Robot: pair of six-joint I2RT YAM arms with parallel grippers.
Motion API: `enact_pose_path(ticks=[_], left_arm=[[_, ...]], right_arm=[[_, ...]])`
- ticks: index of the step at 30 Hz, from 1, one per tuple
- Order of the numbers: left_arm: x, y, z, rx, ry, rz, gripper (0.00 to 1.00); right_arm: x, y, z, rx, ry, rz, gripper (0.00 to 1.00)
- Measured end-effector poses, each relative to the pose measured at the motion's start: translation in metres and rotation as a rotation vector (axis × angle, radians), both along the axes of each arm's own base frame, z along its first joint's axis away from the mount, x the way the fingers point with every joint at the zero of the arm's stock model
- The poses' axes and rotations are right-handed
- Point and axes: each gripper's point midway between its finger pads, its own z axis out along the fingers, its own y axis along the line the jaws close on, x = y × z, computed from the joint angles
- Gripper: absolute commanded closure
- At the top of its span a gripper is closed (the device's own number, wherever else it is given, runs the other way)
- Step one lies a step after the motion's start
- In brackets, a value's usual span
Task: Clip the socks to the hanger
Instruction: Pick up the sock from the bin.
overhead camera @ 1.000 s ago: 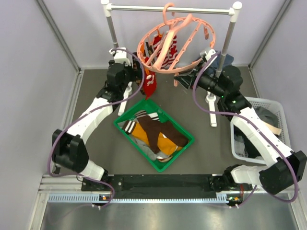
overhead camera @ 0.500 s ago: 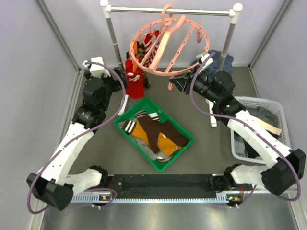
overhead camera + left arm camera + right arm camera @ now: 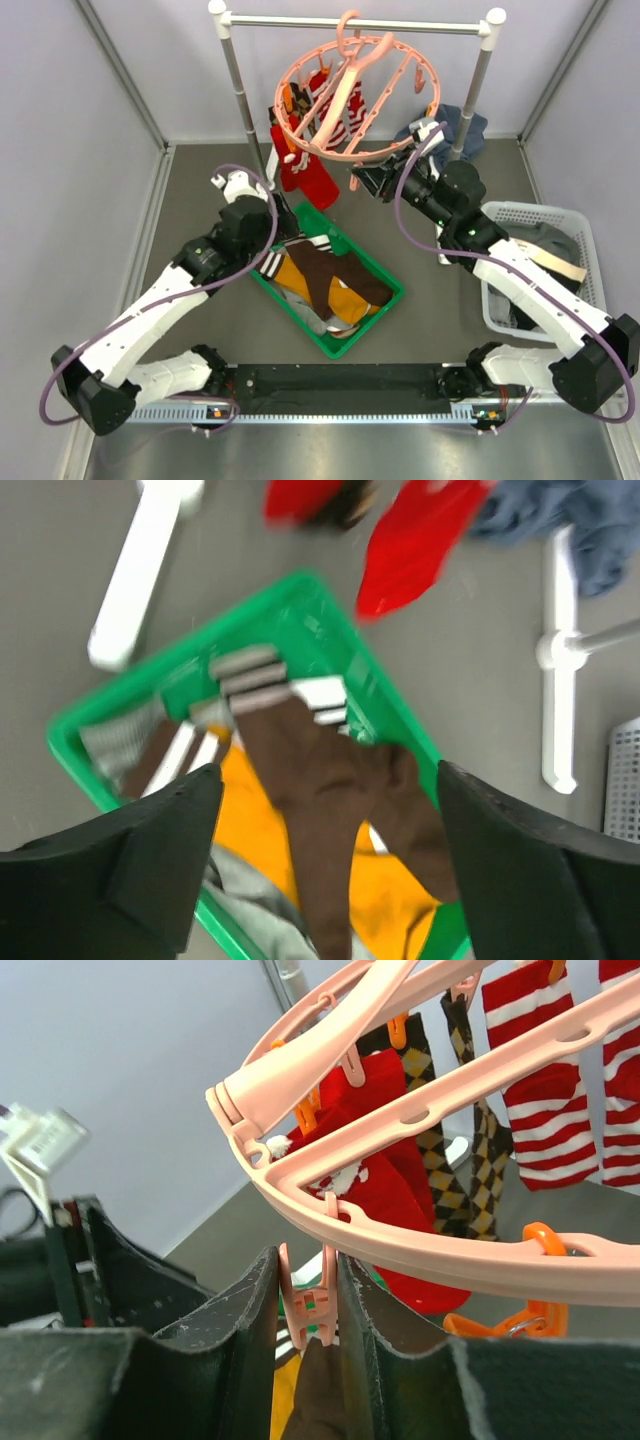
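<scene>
My left gripper moves down into the tray toward the tray's far corner next, onto the brown sock's pale striped cuff [image 3: 294,240] [image 3: 252,680]. The cuff lies uncovered at that end of the tray.
The salmon-pink hanger [image 3: 352,92] hangs from the rail by its hook. Red [image 3: 305,172], argyle and red-and-white striped [image 3: 345,112] socks hang from its clips. More socks lie in the green tray [image 3: 383,303]: a dark brown one [image 3: 325,275] and a mustard one [image 3: 295,275]. My left gripper [image 3: 268,248] is open and empty above the tray; its wrist view shows the brown sock [image 3: 320,780] between the spread fingers. My right gripper [image 3: 368,182] is shut on a pink clip [image 3: 320,1300] under the hanger's ring [image 3: 430,1250].
The silver rail [image 3: 350,20] with white posts stands at the back. A blue-grey cloth [image 3: 465,125] lies behind the right post. A white basket [image 3: 545,215] with dark grey and beige garments sits at the right. A white rail foot [image 3: 130,590] lies beside the tray.
My left gripper has left the hanger and swung down over the green tray. The red sock now hangs free from the hanger. The right gripper stays on the clip.
</scene>
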Motion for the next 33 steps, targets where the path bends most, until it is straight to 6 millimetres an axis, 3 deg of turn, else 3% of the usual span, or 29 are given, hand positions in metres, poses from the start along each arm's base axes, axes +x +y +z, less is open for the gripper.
enact_pose_path(ticks=[5,12,16,21,28,33], left_arm=[[0.004,-0.009,-0.042,0.002,0.120,0.095,0.33],[0.037,-0.024,-0.113,0.125,0.244,0.193,0.59],[0.055,-0.027,-0.151,0.215,0.308,0.237,0.62],[0.082,-0.030,-0.184,0.285,0.358,0.285,0.64],[0.093,-0.011,-0.212,0.330,0.410,0.342,0.66],[0.094,-0.010,-0.231,0.343,0.457,0.341,0.71]], right_arm=[[0.003,-0.002,-0.003,-0.003,-0.006,-0.020,1.00],[0.007,-0.005,-0.008,-0.022,-0.018,-0.043,1.00],[0.008,-0.006,-0.010,-0.027,-0.026,-0.051,1.00],[0.008,-0.006,-0.009,-0.033,-0.037,-0.052,1.00],[0.008,-0.006,-0.011,-0.038,-0.043,-0.052,1.00],[0.009,-0.006,-0.011,-0.040,-0.047,-0.053,1.00]])
